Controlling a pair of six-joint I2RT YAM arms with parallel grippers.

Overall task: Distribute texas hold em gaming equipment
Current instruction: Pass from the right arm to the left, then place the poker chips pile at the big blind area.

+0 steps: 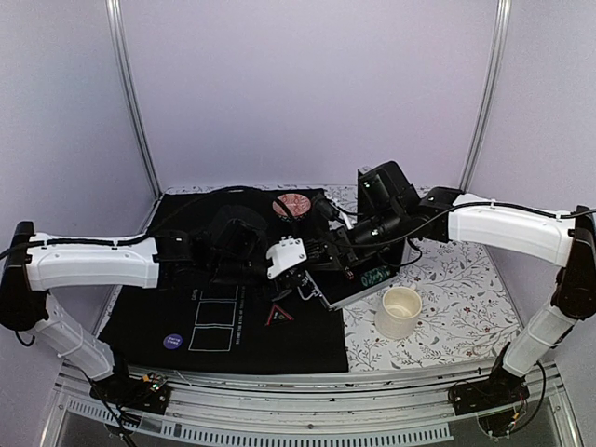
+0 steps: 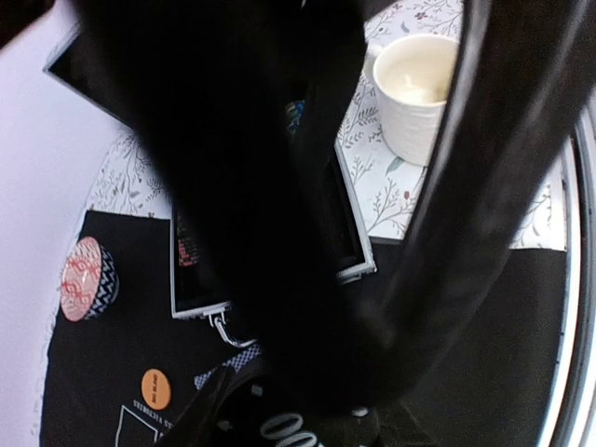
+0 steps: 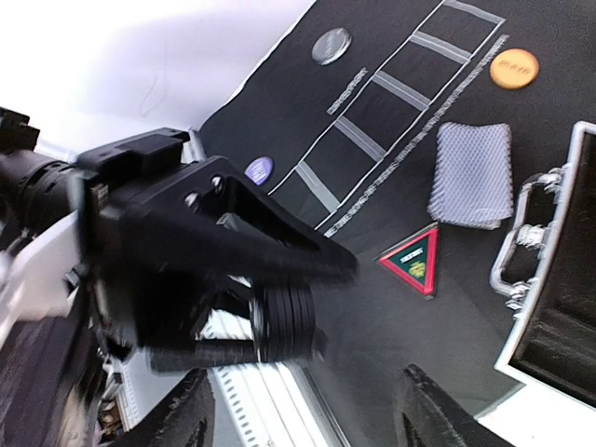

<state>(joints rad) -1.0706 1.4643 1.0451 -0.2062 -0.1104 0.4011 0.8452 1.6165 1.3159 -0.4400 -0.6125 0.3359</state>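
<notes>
I will next pull the chips away from my right gripper with my left gripper, then move them outward and down onto bare mat [image 2: 82, 371] beside the red patterned bowl.
In the right wrist view my left gripper [image 3: 317, 307] is shut on a stack of black poker chips [image 3: 284, 321], held above the black mat. My right gripper [image 3: 307, 414] is open just below that stack, its fingers wide apart and empty. On the mat lie the grey-blue cards [image 3: 472, 172], the red triangle marker [image 3: 414, 261], an orange disc [image 3: 514, 67], a purple disc [image 3: 259, 169] and a dark disc [image 3: 331, 45]. From above, both grippers meet at mid-table, left gripper [image 1: 291, 275] facing right gripper [image 1: 324, 256]. Dark close shapes block most of the left wrist view.
An open metal-edged case [image 1: 358, 279] with more chips lies at the mat's right edge. A white cup [image 1: 400, 312] stands on the floral cloth, and a red patterned bowl [image 1: 291, 205] at the back of the mat [image 1: 307, 354]. Printed white card boxes [image 1: 214, 326] mark the mat.
</notes>
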